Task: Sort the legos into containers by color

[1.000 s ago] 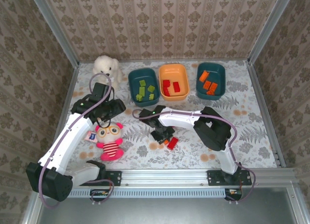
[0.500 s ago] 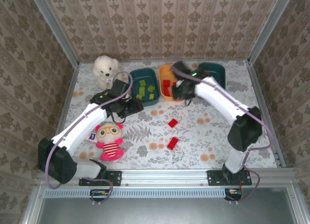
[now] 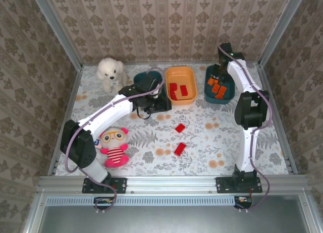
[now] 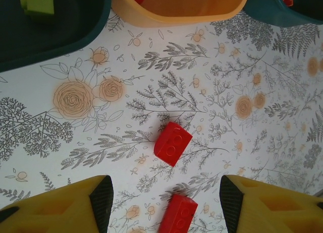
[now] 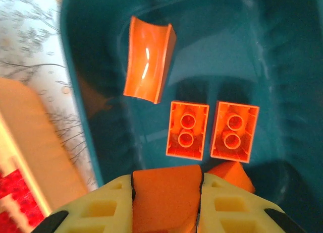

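Observation:
I will next lower my right gripper to the bottom of the teal container, beside the upturned orange legos, and release the orange lego among its color.
My right gripper (image 5: 166,181) is shut on an orange lego (image 5: 165,198) and hangs over the right teal container (image 5: 101,21), (image 3: 229,98). Inside it lie a curved orange piece (image 5: 149,59) and two upturned orange legos (image 5: 187,129). My left gripper (image 4: 166,197) is open well above the table in front of the left teal container (image 4: 55,39). Two red legos (image 4: 172,143), (image 4: 177,215) lie on the cloth between and ahead of its fingers, untouched. In the top view they lie at mid-table (image 3: 180,127), (image 3: 179,149). The orange container (image 3: 194,76) holds red legos (image 3: 176,91).
A white plush dog (image 3: 111,71) sits at the back left. A striped pink doll (image 3: 116,146) lies at the near left. A green lego (image 4: 38,1) shows in the left teal container. Metal rails and papered walls enclose the table.
The right arm has lifted the orange lego from mid-table and swung it past the orange container to over the right teal one. The left arm has moved right from near the doll.

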`<state>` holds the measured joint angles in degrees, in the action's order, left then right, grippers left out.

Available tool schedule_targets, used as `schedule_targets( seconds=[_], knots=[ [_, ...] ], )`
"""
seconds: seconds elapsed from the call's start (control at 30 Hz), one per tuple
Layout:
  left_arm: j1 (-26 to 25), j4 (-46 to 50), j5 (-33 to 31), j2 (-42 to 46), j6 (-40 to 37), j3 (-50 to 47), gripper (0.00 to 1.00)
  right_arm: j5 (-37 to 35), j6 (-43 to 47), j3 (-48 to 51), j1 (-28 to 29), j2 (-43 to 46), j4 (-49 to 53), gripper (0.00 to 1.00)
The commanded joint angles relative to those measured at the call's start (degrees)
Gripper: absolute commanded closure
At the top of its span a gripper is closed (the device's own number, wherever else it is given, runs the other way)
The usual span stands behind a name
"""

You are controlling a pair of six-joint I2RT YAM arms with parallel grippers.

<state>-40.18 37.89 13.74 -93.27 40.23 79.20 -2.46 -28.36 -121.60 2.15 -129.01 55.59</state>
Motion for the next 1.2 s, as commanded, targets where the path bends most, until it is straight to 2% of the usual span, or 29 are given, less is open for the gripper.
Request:
schedule_targets(
  seconds=[0.0,0.37,0.6,0.7,0.8,1.0,1.17],
  knots=[
    [-0.08,0.78,-0.15,-0.55,-1.05,1.55,0.39,3.32,-1.25,-1.67,0.66,-3.09,3.71,0.88],
    [-0.14,1.74,-0.47,-0.81,-0.37,2.01,0.39,7.21,-3.45,-2.28,0.31,-8.46,2.41,0.84],
    [-0.14,2.08,-0.38,-0.50,-0.66,1.93,0.39,6.96,-4.74,-0.50,0.04,-6.88,2.39,0.62],
    [-0.14,2.15,0.10,-0.46,-1.07,1.60,0.39,6.01,-4.17,-0.42,0.04,-3.96,2.04,0.52],
    [-0.45,2.03,0.38,-0.55,-1.96,1.21,0.38,5.84,-3.79,-0.54,0.04,-0.54,1.99,0.47],
    [-1.73,2.15,0.85,-2.10,-4.56,1.96,0.36,5.21,-3.82,3.10,0.48,8.44,0.57,0.44],
    [-4.33,3.58,1.21,-6.96,-8.57,4.91,0.35,4.79,-3.59,15.41,2.34,20.59,-4.50,0.45]
  ],
)
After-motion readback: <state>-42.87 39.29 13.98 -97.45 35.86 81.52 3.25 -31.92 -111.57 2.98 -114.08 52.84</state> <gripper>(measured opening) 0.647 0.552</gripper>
